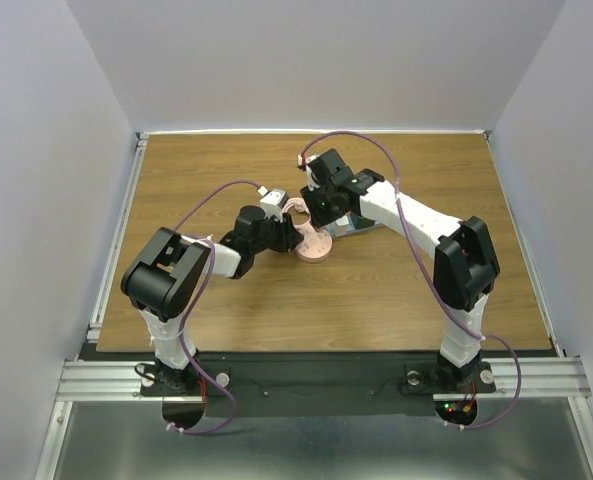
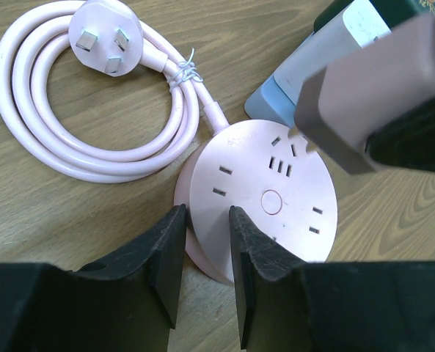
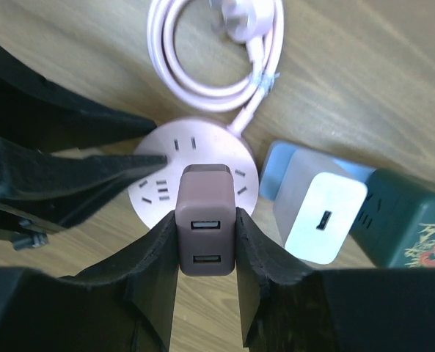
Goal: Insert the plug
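Observation:
I should next lower my right gripper's mauve plug onto the power strip's slots (image 1: 323, 238) (image 3: 239, 182) beside the white charger and release it, as its pins still hang above them.
A round pink power strip (image 2: 268, 198) lies on the wooden table, and it also shows in the top view (image 1: 316, 247). Its pink cable (image 2: 26, 110) is coiled beside it, ending in a three-pin plug (image 2: 103, 37). My left gripper (image 2: 202, 242) is closed on the strip's near rim, with one finger beside the edge and one over the top. My right gripper (image 3: 205, 227) is shut on a mauve USB charger plug (image 3: 206, 220). It holds the plug upright over the strip, with the prongs at the sockets near the far edge (image 2: 294, 139).
A white charger (image 3: 320, 209) sits on a blue base (image 3: 276, 158) just right of the strip, and a dark green box (image 3: 400, 220) lies beyond it. The left gripper's fingers (image 3: 92, 176) reach in from the left in the right wrist view.

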